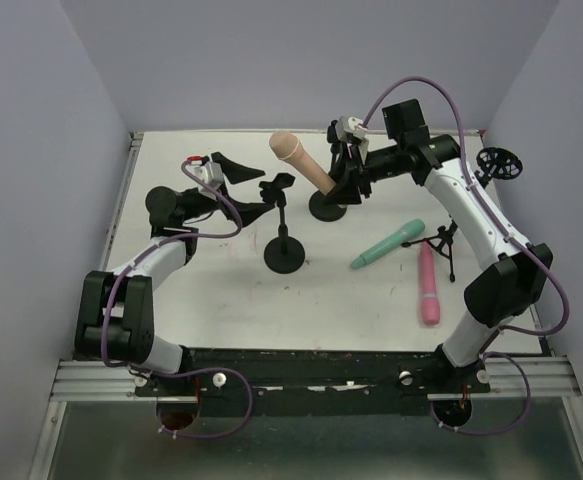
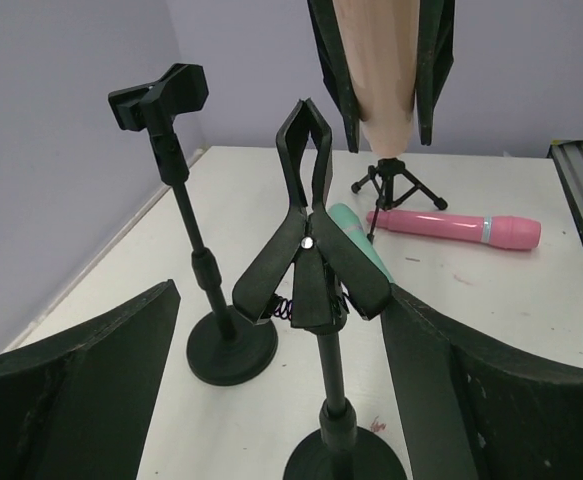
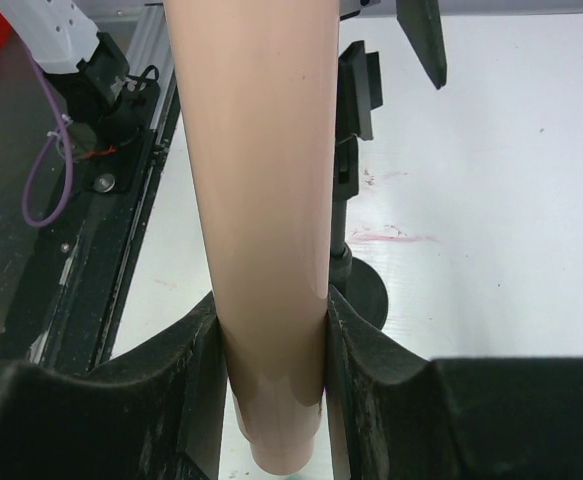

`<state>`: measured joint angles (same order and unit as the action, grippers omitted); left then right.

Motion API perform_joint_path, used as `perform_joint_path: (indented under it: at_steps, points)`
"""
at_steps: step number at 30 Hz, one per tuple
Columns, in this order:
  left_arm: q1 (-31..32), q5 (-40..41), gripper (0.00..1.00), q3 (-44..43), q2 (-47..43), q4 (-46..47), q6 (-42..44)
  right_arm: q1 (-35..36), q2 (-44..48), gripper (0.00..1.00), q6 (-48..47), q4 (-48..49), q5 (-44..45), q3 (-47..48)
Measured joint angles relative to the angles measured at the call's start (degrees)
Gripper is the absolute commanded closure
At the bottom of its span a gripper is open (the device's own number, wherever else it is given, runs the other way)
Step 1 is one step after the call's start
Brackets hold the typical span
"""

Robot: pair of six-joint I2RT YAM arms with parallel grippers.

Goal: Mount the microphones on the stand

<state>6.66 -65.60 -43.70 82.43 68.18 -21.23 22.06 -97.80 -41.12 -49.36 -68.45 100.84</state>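
The clamp is below my right gripper and to its left in the top view. My right gripper should next move down to that side and release the peach-tan microphone in the clamp.
My right gripper (image 1: 339, 175) (image 3: 271, 330) is shut on the peach-tan microphone (image 1: 299, 160) (image 3: 256, 200) near its narrow tail. It holds the microphone tilted above the far stand (image 1: 328, 207), head toward the back left. The mint-teal microphone (image 1: 386, 245) and the pink microphone (image 1: 428, 285) lie on the table at the right. My left gripper (image 1: 256, 190) (image 2: 281, 300) is open around the spring clamp (image 2: 311, 250) of the near stand (image 1: 284, 255), with the clamp's levers between its fingers. The far stand's clip (image 2: 161, 100) holds nothing.
A small black tripod (image 1: 446, 240) (image 2: 391, 180) stands just to the right of the teal and pink microphones. A black round part (image 1: 499, 163) sits on top of the tripod. Purple walls close in the left, back and right sides.
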Motion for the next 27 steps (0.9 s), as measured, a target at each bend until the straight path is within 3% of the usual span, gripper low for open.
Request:
perform_joint_path:
  at_steps: [9,13,19,23,27]
  points:
    - [1.4,0.0,0.15,0.0,1.6,5.4,-3.8,0.3,-1.7,0.82,0.6,0.0,0.6,0.5]
    - [1.4,-0.1,0.2,0.0,1.6,6.0,-4.5,0.5,-2.4,0.83,0.6,0.0,1.0,0.9]
    - [1.4,-1.2,0.41,0.0,1.6,5.8,-4.9,0.7,-2.9,0.83,0.6,0.0,1.7,1.5]
    - [1.4,-2.2,0.65,-0.3,1.6,5.0,-5.0,1.2,-3.6,0.83,0.6,0.0,2.4,2.5]
    - [1.4,-3.3,0.76,-0.6,1.6,3.5,-5.2,1.6,-4.7,0.83,0.6,0.0,3.6,4.0]
